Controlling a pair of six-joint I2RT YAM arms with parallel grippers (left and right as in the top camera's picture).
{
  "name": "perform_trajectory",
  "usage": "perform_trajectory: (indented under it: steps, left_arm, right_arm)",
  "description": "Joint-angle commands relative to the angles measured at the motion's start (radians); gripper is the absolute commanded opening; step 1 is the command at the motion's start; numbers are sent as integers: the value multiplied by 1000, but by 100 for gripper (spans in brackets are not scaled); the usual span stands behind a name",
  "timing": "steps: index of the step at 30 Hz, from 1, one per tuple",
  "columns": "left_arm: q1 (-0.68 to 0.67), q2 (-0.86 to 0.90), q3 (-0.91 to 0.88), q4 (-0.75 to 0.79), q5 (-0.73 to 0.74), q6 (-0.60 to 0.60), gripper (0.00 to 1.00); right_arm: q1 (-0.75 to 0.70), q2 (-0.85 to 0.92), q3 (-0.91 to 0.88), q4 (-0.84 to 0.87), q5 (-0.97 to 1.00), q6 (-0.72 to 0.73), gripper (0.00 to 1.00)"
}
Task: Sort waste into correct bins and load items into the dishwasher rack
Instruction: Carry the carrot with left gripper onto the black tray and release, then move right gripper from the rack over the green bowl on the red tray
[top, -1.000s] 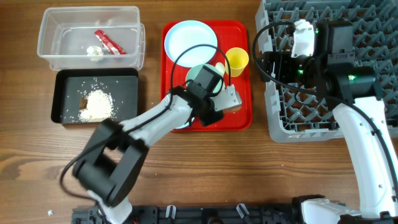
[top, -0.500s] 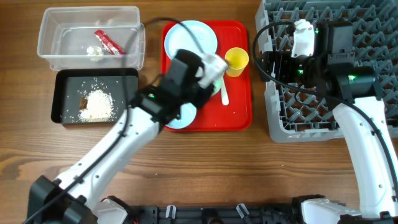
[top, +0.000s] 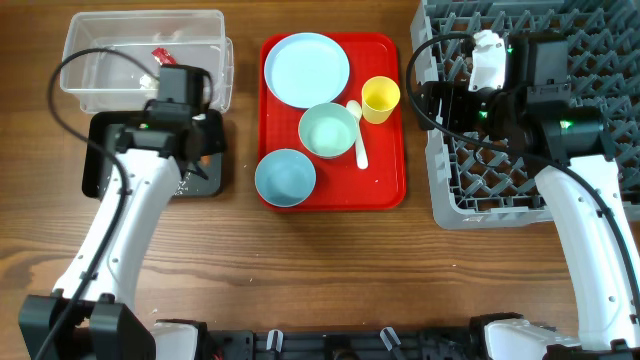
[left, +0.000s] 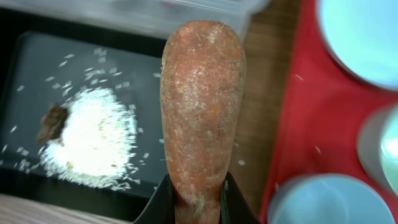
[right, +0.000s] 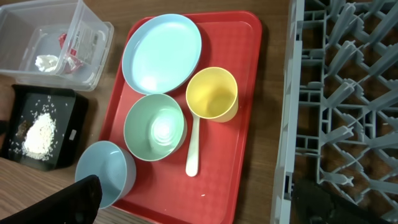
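My left gripper is above the clear part of the tray, so next it will go down to the black tray's open bottom beside the rice (left: 93, 143) and let go of the carrot there.
My left gripper (left: 198, 199) is shut on the thin end of an orange carrot (left: 202, 106). It holds the carrot above the right edge of the black tray (left: 37, 56), which contains white rice (left: 93, 143) and a brown lump (left: 53, 121). Behind it, the clear tub (top: 90, 70) holds a red wrapper (top: 162, 52) and a white scrap (right: 46, 61). A blue plate (top: 306, 68), green bowl (top: 328, 130), blue bowl (top: 285, 177), yellow cup (top: 380, 98) and white spoon (top: 358, 140) sit on the red tray (top: 385, 180). My right gripper (right: 205, 199) hangs open at the grey rack's (top: 590, 30) left edge.
Bare wooden table runs along the front and between the black tray and the red tray. My left arm's cable loops over the clear tub. The rack's upright pegs fill the right side.
My left arm has swung left from over the red tray to above the black tray, carrying the carrot. The right arm has not moved.
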Motion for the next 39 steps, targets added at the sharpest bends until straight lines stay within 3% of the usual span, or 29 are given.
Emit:
perform_trajectory:
  steps: [1, 7, 16, 18, 20, 23, 25, 31, 39]
  left_arm:
    - [49, 61, -21, 34, -16, -109, 4]
    - [69, 190, -72, 138, -16, -113, 4]
    - [69, 286, -72, 170, -16, -113, 4]
    - [69, 286, -72, 170, -16, -112, 14]
    - [70, 286, -72, 170, -16, -112, 31]
    - [69, 286, -72, 171, -16, -112, 64]
    - [69, 278, -72, 171, -16, -111, 72]
    - [69, 193, -70, 166, -16, -108, 86]
    - [67, -6, -69, 166, 58, -107, 89]
  right_arm:
    - [7, 8, 14, 6, 6, 14, 100]
    - [7, 8, 14, -2, 6, 14, 100]
    - [7, 8, 14, -4, 6, 14, 100]
    - [7, 8, 14, -4, 6, 13, 100]
    - [7, 8, 14, -5, 6, 13, 100]
    - [7, 8, 14, -5, 6, 13, 100]
    - [7, 8, 14, -3, 6, 13, 100]
    - [7, 8, 14, 9, 5, 14, 100]
    - [7, 8, 14, 51, -98, 18, 100]
